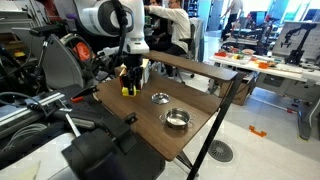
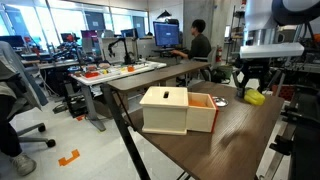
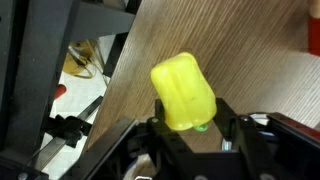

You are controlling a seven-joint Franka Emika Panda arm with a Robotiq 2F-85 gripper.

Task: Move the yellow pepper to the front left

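The pepper still hangs over the table, so next I should lower my gripper, easing toward the metal pot and lid, and let go on the bare wood below it.
The yellow pepper (image 3: pixel 183 92) is a small, chunky, bright yellow object lying between my gripper's fingers (image 3: pixel 190 128) in the wrist view, its green stem end towards the palm. Both black fingers press against its sides, so the gripper is shut on it. In both exterior views the pepper (image 1: pixel 127 90) (image 2: pixel 255 97) hangs at the tips of the gripper (image 1: pixel 128 80) (image 2: pixel 250 84), just over the wooden table (image 1: pixel 150 125) near one corner. I cannot tell whether it touches the tabletop.
A metal pot and a metal lid stand on the table beside the gripper. A pale wooden box with a red part (image 2: pixel 170 110) stands nearer the camera in an exterior view. The table edge and black equipment (image 3: pixel 60 90) lie close to the pepper.
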